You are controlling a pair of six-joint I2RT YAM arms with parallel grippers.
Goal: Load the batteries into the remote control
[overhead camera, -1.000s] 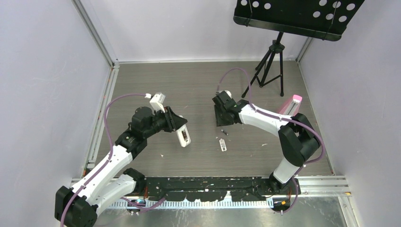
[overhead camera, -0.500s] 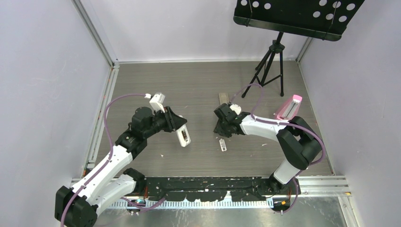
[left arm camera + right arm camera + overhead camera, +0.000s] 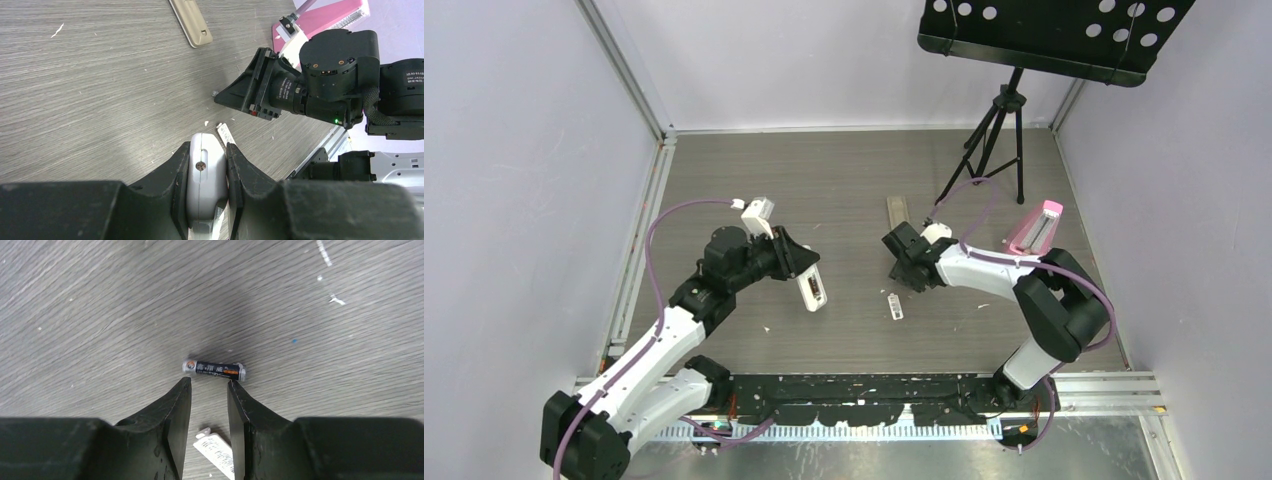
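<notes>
The battery lies crosswise past my fingers, so my right gripper will move outward a little against it and push it round until the battery's black middle [image 3: 218, 369] is between the open fingers.
The white remote control [image 3: 205, 172] is clamped edge-on between my left gripper's [image 3: 207, 150] fingers, above the table; in the top view it [image 3: 812, 291] sticks out from the left gripper [image 3: 803, 273] with its dark recess facing up. One battery [image 3: 214, 369], black with metal ends, lies on the table just past the fingertips of my right gripper [image 3: 208, 385]. The right gripper's jaws are open and hold nothing. From above, the right gripper [image 3: 901, 273] points down at the table's middle and hides that battery.
A small white labelled bar [image 3: 894, 306] lies near the right gripper, in the open just nearer than its jaws [image 3: 216, 451]. A tan-beige strip [image 3: 897, 210] lies farther back. A pink wedge [image 3: 1036, 228] sits at the right; a music stand's tripod [image 3: 1002, 140] stands at the back right.
The right gripper has moved nearer and slightly right, uncovering the tan-beige strip, and now hangs over the battery. The left arm and the remote control have not moved.
</notes>
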